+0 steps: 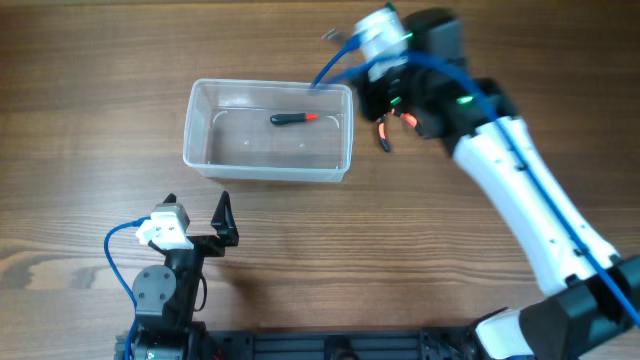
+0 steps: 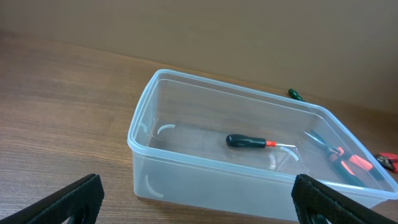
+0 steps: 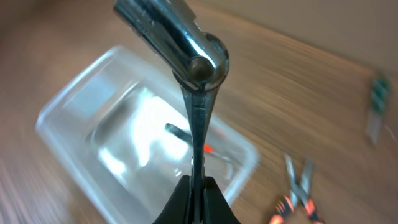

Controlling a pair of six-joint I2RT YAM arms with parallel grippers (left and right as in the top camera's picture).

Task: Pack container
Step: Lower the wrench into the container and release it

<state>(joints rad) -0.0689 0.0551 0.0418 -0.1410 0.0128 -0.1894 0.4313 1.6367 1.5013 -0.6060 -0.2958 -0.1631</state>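
Note:
My right gripper moves back and down, toward the left in the overhead view, onto the tub's bottom (image 1: 292, 146) (image 3: 168, 163) beside the screwdriver next, because that part is empty.
The container (image 1: 200, 150) is a clear shallow tub left of centre, and the left wrist view shows it too (image 2: 142, 146). A black-handled screwdriver with a red collar (image 1: 293, 118) lies inside it (image 2: 246, 141). My right gripper (image 3: 196, 193) is shut on a shiny metal tool (image 3: 194, 56) and holds it above the container's right end (image 3: 59, 115); in the overhead view it is by the tub's far right corner (image 1: 385, 100). My left gripper (image 1: 197, 210) is open and empty, just in front of the container's near wall (image 2: 199, 208).
Orange-handled pliers (image 1: 384, 135) lie on the table just right of the container, also in the right wrist view (image 3: 297, 194). A green-handled item (image 2: 295, 94) lies behind the tub. The wooden table stretches left and front.

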